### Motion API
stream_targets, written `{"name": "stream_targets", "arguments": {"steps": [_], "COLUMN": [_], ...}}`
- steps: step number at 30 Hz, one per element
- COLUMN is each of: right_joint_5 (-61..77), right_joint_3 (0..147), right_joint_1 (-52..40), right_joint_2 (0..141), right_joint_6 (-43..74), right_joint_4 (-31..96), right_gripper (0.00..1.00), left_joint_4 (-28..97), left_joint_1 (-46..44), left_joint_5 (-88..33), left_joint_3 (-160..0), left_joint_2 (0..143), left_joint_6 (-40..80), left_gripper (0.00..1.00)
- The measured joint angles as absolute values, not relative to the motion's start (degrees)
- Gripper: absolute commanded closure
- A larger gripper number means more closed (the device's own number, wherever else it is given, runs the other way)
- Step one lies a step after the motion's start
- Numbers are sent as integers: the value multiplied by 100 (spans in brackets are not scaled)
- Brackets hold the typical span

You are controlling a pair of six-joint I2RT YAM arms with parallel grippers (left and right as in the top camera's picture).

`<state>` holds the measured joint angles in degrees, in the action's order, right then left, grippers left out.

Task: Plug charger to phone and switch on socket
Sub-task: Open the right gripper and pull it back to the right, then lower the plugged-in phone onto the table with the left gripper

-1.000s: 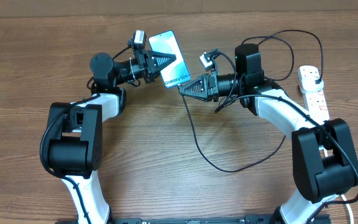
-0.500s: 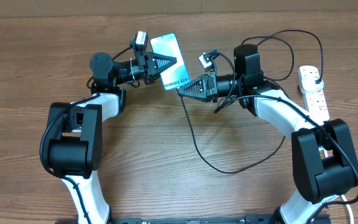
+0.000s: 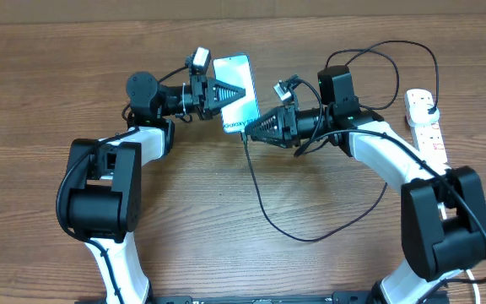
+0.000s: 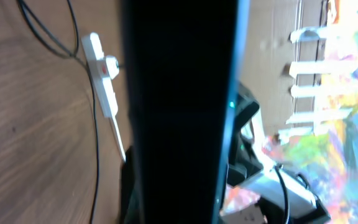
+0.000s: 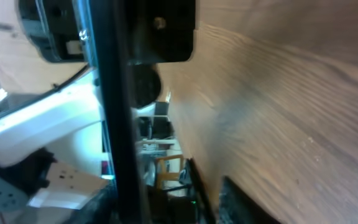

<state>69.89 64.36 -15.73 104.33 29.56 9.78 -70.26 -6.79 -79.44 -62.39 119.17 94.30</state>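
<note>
The left gripper will next bring the tilted phone down and back until it lies flat, then release the phone's edge, since bare wood lies below the left gripper and back from it.
In the overhead view my left gripper (image 3: 229, 90) is shut on the phone (image 3: 238, 101) and holds it tilted above the table, lit screen up. My right gripper (image 3: 253, 129) is opening at the charger's connector end, right at the phone's lower end. The charger cable (image 3: 264, 198) hangs from there, loops over the table and runs to the socket (image 3: 427, 128) at the right edge. The phone's dark back (image 4: 179, 112) fills the middle of the left wrist view, with the socket (image 4: 103, 78) behind it. The right wrist view shows the phone's edge (image 5: 114, 124) close up; the connector is hidden.
The socket's thick white cord runs down the right side behind my right arm. The charger cable also arcs over the table's back right (image 3: 395, 46). Wooden table (image 3: 226, 219) lies under both arms.
The phone has moved to the right and turned more upright in my left gripper. My right gripper has shifted slightly to the front, and its tip is now at the phone's lower end.
</note>
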Motion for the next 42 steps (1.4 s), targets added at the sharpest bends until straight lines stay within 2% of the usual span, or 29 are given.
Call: {"name": "stream_targets", "arguments": {"steps": [4, 8, 17, 21, 28, 35, 42], "right_joint_5": [6761, 6508, 5216, 4438, 3824, 3632, 3522], "right_joint_3": [6420, 6431, 6438, 6438, 6438, 6438, 6438], "right_joint_1": [-1457, -1306, -1203, -1203, -1203, -1203, -1203], "right_joint_2": [10001, 9192, 7677, 7225, 6910, 6910, 6910], "right_joint_6": [2290, 1634, 777, 670, 600, 598, 593], "right_joint_4": [1686, 2493, 4007, 4488, 4980, 5059, 5059], "right_gripper": [24, 14, 0, 0, 0, 0, 0], "left_joint_4": [-7017, -6967, -6567, -6130, -3741, -2255, 497], "left_joint_1": [-679, -676, -825, -1037, -1114, -1111, -1111], "left_joint_5": [-8154, -8232, -8278, -8256, -7588, -6766, -6058], "left_joint_3": [-6239, -6239, -6239, -6239, -6235, -6311, -7218], "left_joint_2": [11917, 11917, 11917, 11917, 11917, 11917, 11917], "left_joint_6": [9424, 9360, 9037, 8785, 7642, 6436, 4786], "left_gripper": [96, 96, 96, 96, 96, 96, 96]}}
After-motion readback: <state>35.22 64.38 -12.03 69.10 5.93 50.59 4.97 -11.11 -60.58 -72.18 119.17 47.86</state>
